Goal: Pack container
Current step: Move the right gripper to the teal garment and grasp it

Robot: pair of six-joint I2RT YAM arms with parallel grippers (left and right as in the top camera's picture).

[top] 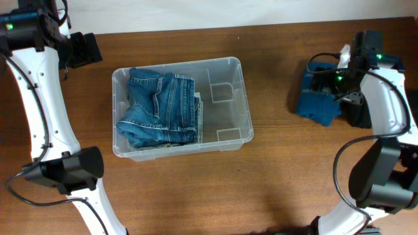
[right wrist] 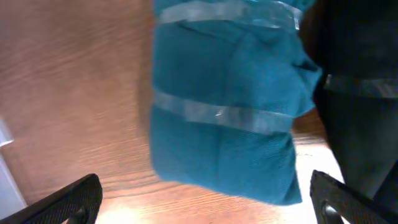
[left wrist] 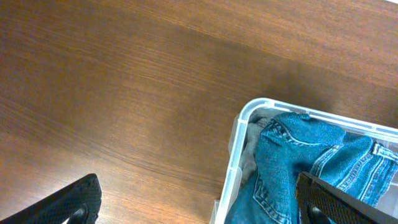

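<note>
My right gripper lowers to the folded teal-blue garment beside the black garment next and closes on its middle [top: 320, 93] [right wrist: 226, 107].
The clear plastic container [top: 230, 137] stands mid-table, with folded blue jeans [top: 160, 108] filling its left half; the right half shows bare moulded recesses. My left gripper [top: 83, 49] hovers open and empty off the container's far left corner. In the left wrist view its fingers [left wrist: 199, 205] straddle the container's rim [left wrist: 239, 134] and the jeans [left wrist: 298, 162]. My right gripper [top: 339, 68] is open and empty above a folded teal-blue garment [top: 317, 101] at the right. The right wrist view shows that garment [right wrist: 230, 106] between the spread fingers [right wrist: 205, 202].
A black folded garment [top: 358, 112] lies right beside the teal one, and it also shows in the right wrist view [right wrist: 360, 93]. The table's far edge meets a white wall. Both arm bases stand at the near table edge.
</note>
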